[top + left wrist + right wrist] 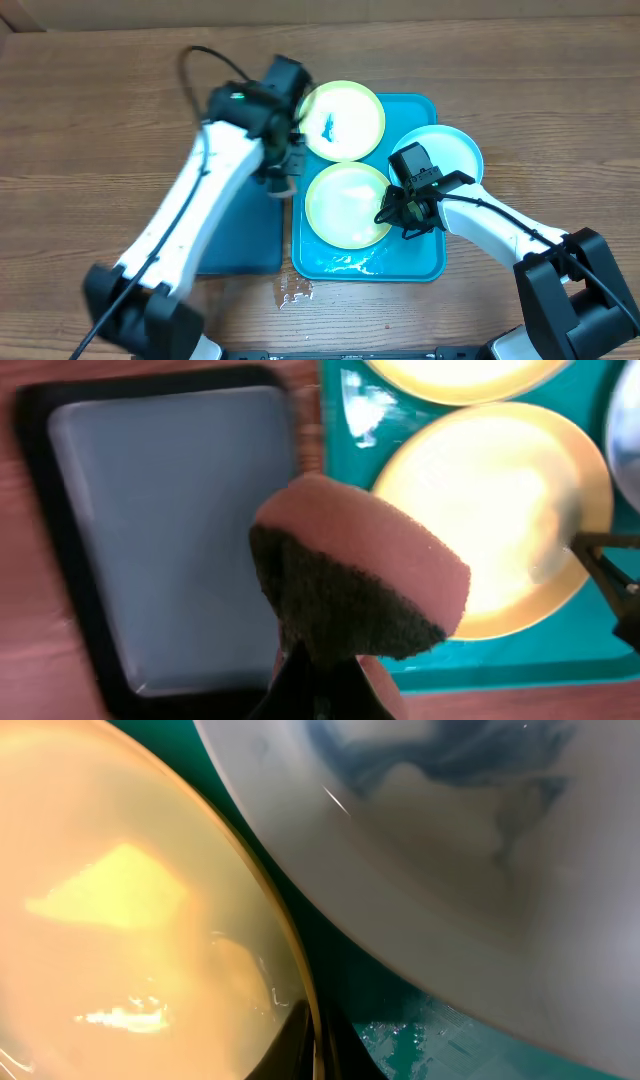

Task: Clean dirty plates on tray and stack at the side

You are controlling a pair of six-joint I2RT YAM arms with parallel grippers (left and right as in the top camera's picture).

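Observation:
I will lower my left gripper toward the grey-blue inside of the black tray next and let go of the sponge, because that tray is below and to the left in the overhead view.
Three plates lie on the teal tray [420, 262]. The far yellow-green plate [345, 120] has a dark teal smear. The near yellow-green plate [345, 205] looks wet and pale; it also shows in the left wrist view [500, 510] and the right wrist view [120, 910]. The light blue plate [455, 150] sits at the right with bluish smears [450, 830]. My right gripper [397, 210] is shut on the near plate's right rim [318, 1030]. My left gripper [283, 165] is shut on a pink sponge with a dark scouring side [360, 575], held over the tray's left edge.
A smaller black tray with a grey-blue inside [160, 530] [245, 255] lies left of the teal tray, partly under my left arm. Water glistens on the teal tray's front [350, 263] and on the wooden table [295, 292] in front of it.

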